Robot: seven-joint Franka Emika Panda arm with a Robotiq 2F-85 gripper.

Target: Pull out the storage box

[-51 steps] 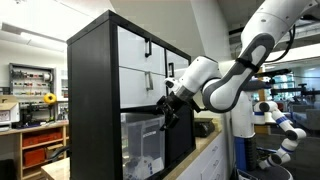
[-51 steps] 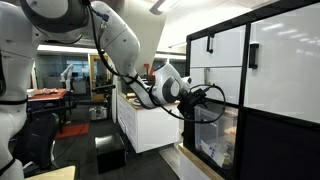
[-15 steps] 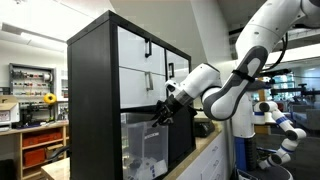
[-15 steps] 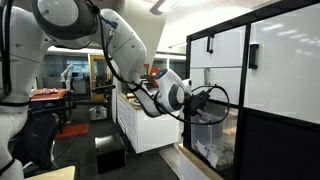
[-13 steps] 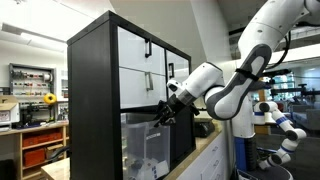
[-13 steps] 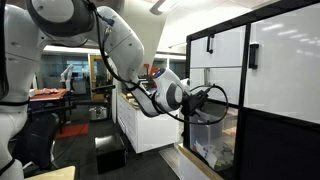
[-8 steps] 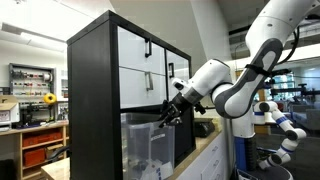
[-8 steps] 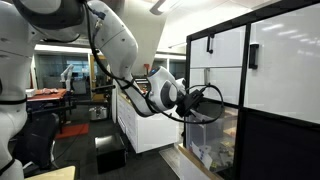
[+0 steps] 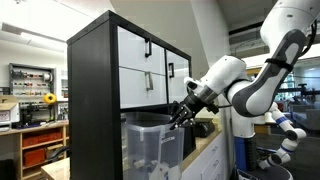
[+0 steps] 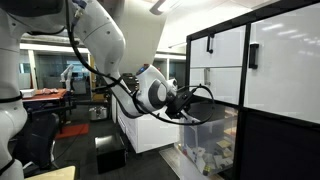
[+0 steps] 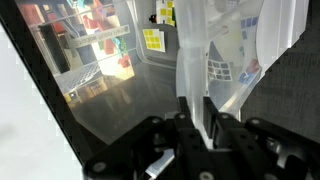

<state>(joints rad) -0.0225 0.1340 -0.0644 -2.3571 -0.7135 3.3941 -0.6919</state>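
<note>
The box's front rim (image 9: 172, 129) (image 11: 196, 85) is between my gripper's fingers, and the box is partly in the cubby. My gripper needs to pull it back away from the shelf next and let it go.
The storage box (image 9: 150, 145), a translucent clear plastic bin with a rimmed top, sticks partly out of a lower cubby of the black shelf unit (image 9: 92, 100). It shows in both exterior views, its front wall (image 10: 205, 140) well forward of the shelf face. My gripper (image 9: 180, 114) is shut on the box's front rim, also seen at the rim in another view (image 10: 186, 113). In the wrist view the black fingers (image 11: 185, 118) pinch the thin clear rim of the box (image 11: 225, 50) between them.
White-fronted drawers with black handles (image 9: 140, 65) fill the upper cubbies. A white cabinet (image 10: 140, 125) stands behind the arm. Wooden shelves with orange bins (image 9: 35, 145) stand beside the unit. A blue-and-white robot (image 9: 280, 125) stands further off.
The arm has drawn back from the shelf with its gripper on the rim, and the storage box has slid further out of its cubby.
</note>
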